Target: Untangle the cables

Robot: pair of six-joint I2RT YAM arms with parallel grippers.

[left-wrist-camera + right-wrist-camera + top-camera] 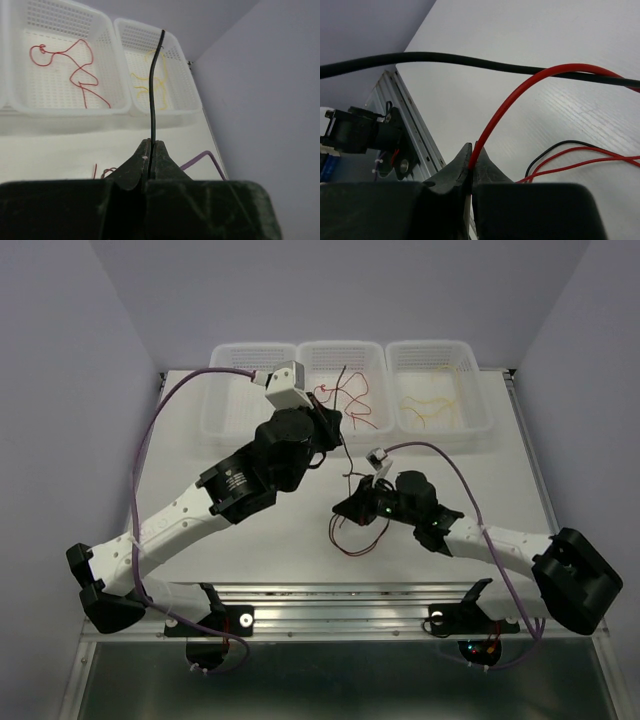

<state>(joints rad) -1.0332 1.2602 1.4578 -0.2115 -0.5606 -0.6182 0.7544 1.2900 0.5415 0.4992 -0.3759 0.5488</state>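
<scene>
My left gripper will swing down and to the left in the top view to pull the black cable away from the red cable, and then let go, because the tabletop is bare there.
My left gripper (334, 430) (151, 145) is shut on a black cable (154, 90) and holds it above the table, in front of the middle basket. The cable (347, 462) stands up past the fingertips and runs down toward the right arm. My right gripper (342, 511) (472, 150) is shut on a red cable (520, 92) low over the table centre. A small tangle of red and black cables (352, 538) (570, 157) lies beside it. The black cable (445, 57) crosses above the red one.
Three white baskets stand at the back. The left one (232, 415) looks empty. The middle one (305, 358) (117, 95) holds a red cable (350, 408) (75, 70). The right one (480, 390) (192, 107) holds yellow cables (428, 408) (140, 76). A metal rail (330, 595) runs along the near edge.
</scene>
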